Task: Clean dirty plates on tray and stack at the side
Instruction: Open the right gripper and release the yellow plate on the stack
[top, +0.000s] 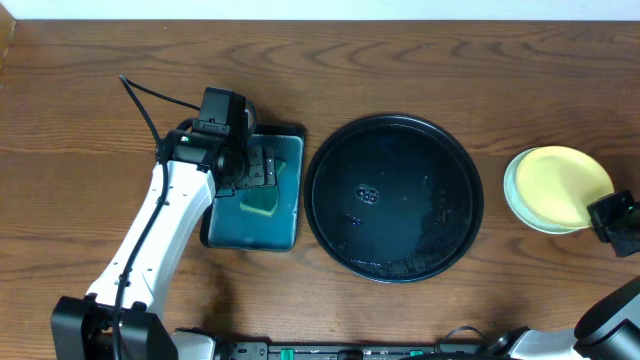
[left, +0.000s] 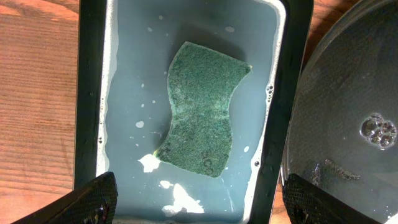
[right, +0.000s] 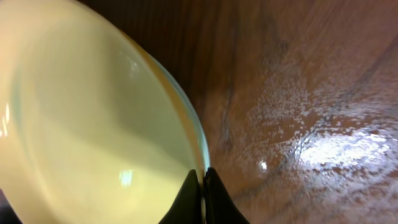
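Note:
My right gripper needs to lower and shift to the left in the overhead view, setting the yellow plate (top: 562, 183) onto the mint-blue plate (top: 511, 193), then release it, because their rims misalign.
The pale yellow plate (top: 562, 183) tops a stack at the right, with a mint-blue plate (top: 511, 193) showing beneath it. My right gripper (top: 594, 212) is shut on the yellow plate's near-right rim. In the right wrist view its fingertips (right: 194, 186) pinch that rim, and the yellow plate (right: 93, 124) fills the left. The round black tray (top: 330, 150) in the middle holds only water drops and bubbles. My left gripper (top: 262, 170) hangs open over a green sponge (left: 202, 112), not touching it; the gripper (left: 199, 202) has nothing between its fingers.
The sponge (top: 262, 203) lies in a rectangular teal tray (top: 287, 225) with soapy water, left of the black tray (left: 348, 93) and almost touching it. The teal tray's dark rim (left: 90, 93) borders bare wooden table. Wet patches shine on the wood beside the plate stack.

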